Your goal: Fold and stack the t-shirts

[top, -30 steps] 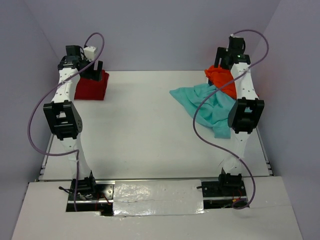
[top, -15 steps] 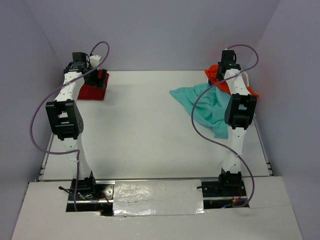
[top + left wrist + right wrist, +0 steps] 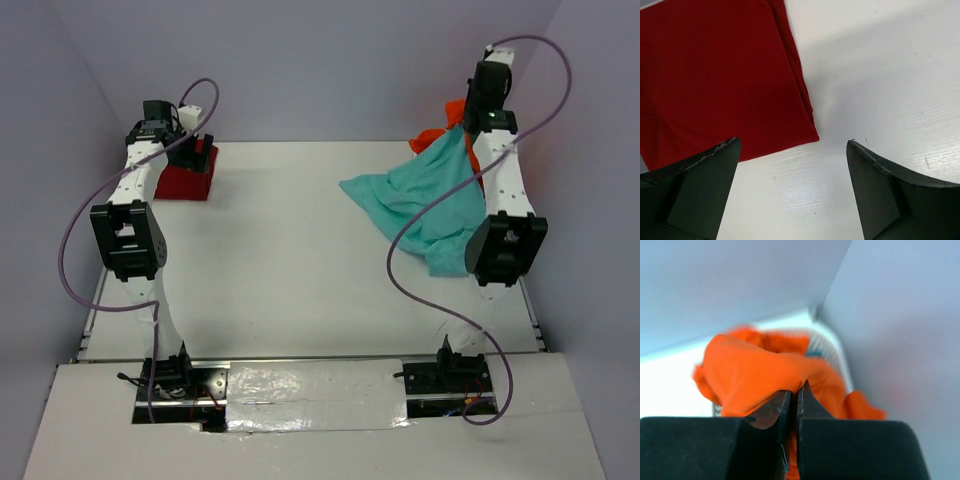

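Observation:
The mint-aqua t-shirt's far edge is pulled up with the orange fold, so next my right gripper will go up higher and let go of the fold above the mint-aqua cloth (image 3: pixel 447 175).
A folded dark red t-shirt (image 3: pixel 183 181) (image 3: pixel 715 75) lies at the back left of the table. My left gripper (image 3: pixel 201 155) (image 3: pixel 792 145) hovers open just over its near corner, with nothing between the fingers. At the back right, my right gripper (image 3: pixel 472 112) (image 3: pixel 796 388) is shut on a fold of the bright orange t-shirt (image 3: pixel 437 133) (image 3: pixel 755 370) and holds it raised. The light mint-aqua t-shirt (image 3: pixel 430 200) lies spread below, and its far edge is drawn up toward the right gripper.
The white table (image 3: pixel 290 260) is walled at the back and on both sides by pale lilac panels (image 3: pixel 330 70). Purple cables (image 3: pixel 70 230) loop off both arms. In the right wrist view, a blurred white ribbed object (image 3: pixel 826 346) shows behind the orange cloth.
My right gripper has shut on the orange t-shirt and risen toward the back wall, lifting orange cloth and the aqua shirt's far edge. The left gripper dropped slightly beside the red shirt.

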